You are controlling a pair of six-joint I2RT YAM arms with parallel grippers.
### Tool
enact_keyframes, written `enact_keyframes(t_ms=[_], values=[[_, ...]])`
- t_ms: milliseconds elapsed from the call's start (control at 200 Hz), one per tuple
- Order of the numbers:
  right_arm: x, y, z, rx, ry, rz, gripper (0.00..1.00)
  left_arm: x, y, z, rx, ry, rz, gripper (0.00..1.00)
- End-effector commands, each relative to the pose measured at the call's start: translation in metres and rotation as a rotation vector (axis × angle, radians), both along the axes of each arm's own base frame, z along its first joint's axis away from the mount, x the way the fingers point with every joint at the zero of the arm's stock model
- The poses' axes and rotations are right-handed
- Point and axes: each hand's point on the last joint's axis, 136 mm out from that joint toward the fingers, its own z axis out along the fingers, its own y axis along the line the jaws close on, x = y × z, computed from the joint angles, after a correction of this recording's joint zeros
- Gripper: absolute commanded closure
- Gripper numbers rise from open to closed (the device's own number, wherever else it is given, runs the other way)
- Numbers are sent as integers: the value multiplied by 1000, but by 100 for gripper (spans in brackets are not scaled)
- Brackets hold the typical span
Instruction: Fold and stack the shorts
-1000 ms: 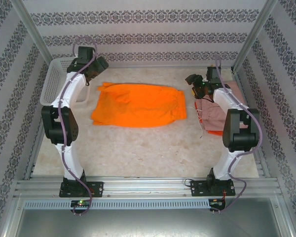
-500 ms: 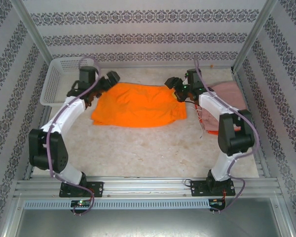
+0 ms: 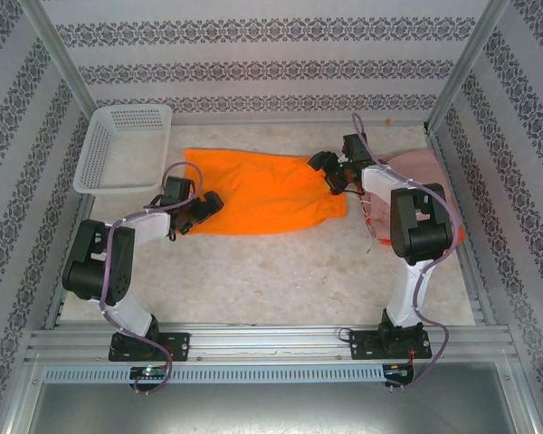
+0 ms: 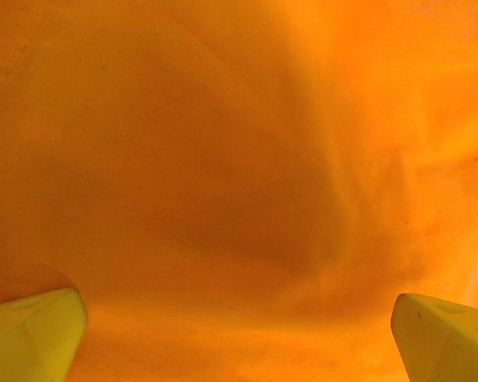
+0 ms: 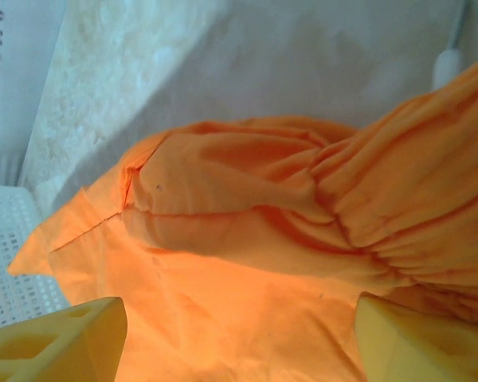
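Note:
The waistband lies below and back from my right gripper. To get astride it, this gripper next raises and turns its fingers first, then draws back and lowers.
A pair of orange shorts (image 3: 262, 190) lies spread flat in the middle of the table. My left gripper (image 3: 204, 206) hovers low over its near-left corner, open. In the left wrist view orange cloth (image 4: 239, 159) lies under the open left gripper (image 4: 239, 342), with its fingertips (image 4: 32, 338) wide apart. My right gripper (image 3: 330, 172) is at the gathered waist on the right edge, open. The right wrist view has the waist folds (image 5: 398, 207) ahead of the right gripper (image 5: 239, 342). Pink shorts (image 3: 416, 165) lie at the far right, partly under the right arm.
A white mesh basket (image 3: 127, 145) stands at the back left, and its edge (image 5: 8, 239) is at the left of the right wrist view. Patterned walls and metal posts enclose the table. Bare tabletop (image 3: 281, 280) stretches along the near side.
My left arm has swung from beside the basket down to the near-left corner of the orange shorts. The right gripper has moved left from the pink shorts to the orange waist.

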Motion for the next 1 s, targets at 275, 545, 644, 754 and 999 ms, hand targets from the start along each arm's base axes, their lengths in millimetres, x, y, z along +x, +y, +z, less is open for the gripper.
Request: enact_keyframes(t_ms=[275, 545, 644, 754, 999], values=[[-36, -17, 71, -211, -190, 122, 18, -9, 16, 95, 91, -270, -17, 0], [-80, -55, 40, -572, -29, 272, 19, 8, -40, 157, 22, -414, -197, 0], [-80, -58, 22, -600, 18, 306, 21, 10, -46, 132, 7, -349, -198, 0], [-77, -60, 4, -619, 63, 329, 24, 4, -46, 109, -7, -302, -188, 0], [-67, -52, -27, -589, 118, 353, 36, -10, -41, 92, 0, -280, -181, 0]])
